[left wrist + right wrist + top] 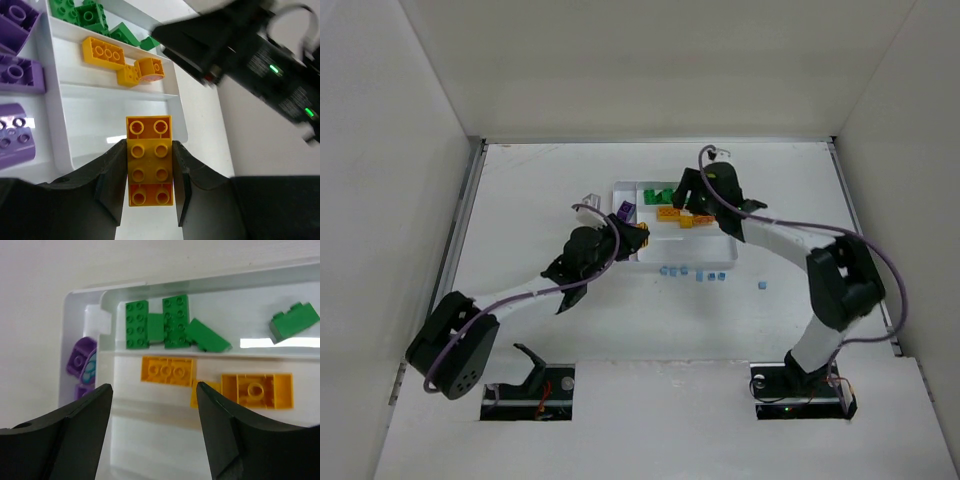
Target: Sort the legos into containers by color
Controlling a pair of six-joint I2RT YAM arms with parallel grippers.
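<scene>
My left gripper should next move outward to the yellow-orange legos' middle section. Then it should go down into its empty end [646, 214] [71, 64] beside the purple legos and open.
My left gripper [149, 146] is shut on a yellow-orange lego [149, 165], held at the near left edge of the white tray [115, 100]; in the top view the gripper [638, 238] is at the tray's [705, 252] left end. My right gripper [155, 390] is open and empty, hovering over the tray [150, 430] near its middle section. Green legos [165, 322] lie in the far section, yellow-orange ones [167, 371] in the middle section, and purple ones [15, 75] in the narrow side section. Several tiny light-blue legos [672, 271] lie on the table in front of the tray.
One light-blue lego [761, 287] lies apart to the right. The right arm [260, 55] hangs over the tray's far side in the left wrist view. White walls enclose the table on three sides.
</scene>
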